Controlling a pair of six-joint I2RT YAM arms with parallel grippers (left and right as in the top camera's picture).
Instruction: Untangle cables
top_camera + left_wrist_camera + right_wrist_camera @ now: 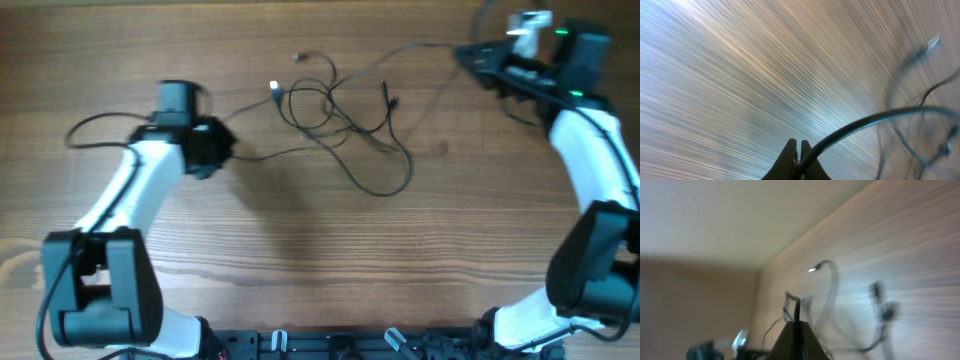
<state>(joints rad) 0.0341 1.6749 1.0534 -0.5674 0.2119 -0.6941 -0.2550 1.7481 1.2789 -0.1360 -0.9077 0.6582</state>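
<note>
I need to pull the cable away from the tangle next with my right gripper, to the right in the overhead view, and then lower it.
The cables (340, 115) are thin black cords lying in tangled loose loops on the wooden table at the top centre, with small plug ends. My left gripper (228, 150) sits left of the tangle and is shut on a cable that runs right into the loops; the left wrist view shows the cable (865, 122) pinched between the fingers (798, 150). My right gripper (463, 53) is at the upper right, shut on a cable partway along; the right wrist view shows a thin cord (797, 309) held in its closed fingers (796, 326).
The wooden table (300, 260) spans the view. A thicker black arm wire (100, 125) loops left of the left arm. Both arm bases stand at the front corners.
</note>
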